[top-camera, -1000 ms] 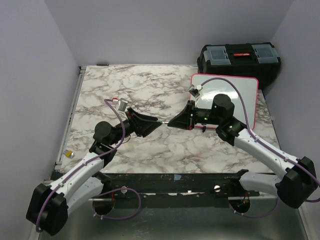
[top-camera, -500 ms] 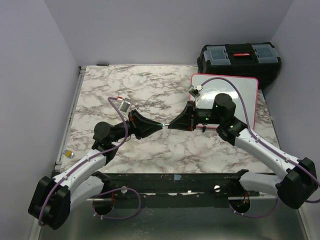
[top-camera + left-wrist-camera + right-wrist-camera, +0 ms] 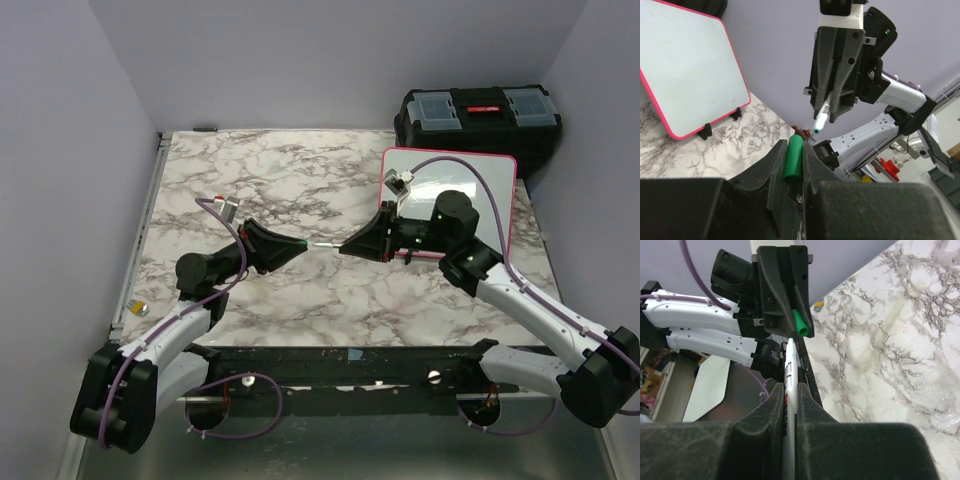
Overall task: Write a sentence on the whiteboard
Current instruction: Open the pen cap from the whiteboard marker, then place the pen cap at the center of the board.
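My left gripper moves away from the bare marker tip next, tilts down and lowers toward the open marble (image 3: 280, 286), since the cap is off.
The whiteboard (image 3: 487, 195), white with a pink-red frame, stands propped up at the table's back right; it also shows in the left wrist view (image 3: 685, 70) with small black clips on one edge. My right gripper (image 3: 346, 246) hovers mid-table, shut on a white marker (image 3: 791, 372) whose bare green tip (image 3: 816, 129) points left. Facing it a short gap away, my left gripper (image 3: 298, 243) is shut on the green marker cap (image 3: 793, 159), which is off the marker. Both grippers are above the marble, left of the whiteboard.
A black toolbox (image 3: 478, 112) stands behind the whiteboard at the back right. A small yellow object (image 3: 141, 308) lies by the table's left rail. Purple walls close in the left, back and right sides.
My left gripper closed on the green cap and drew back to the left, pulling it off the marker. The right gripper kept its hold and shifted slightly.
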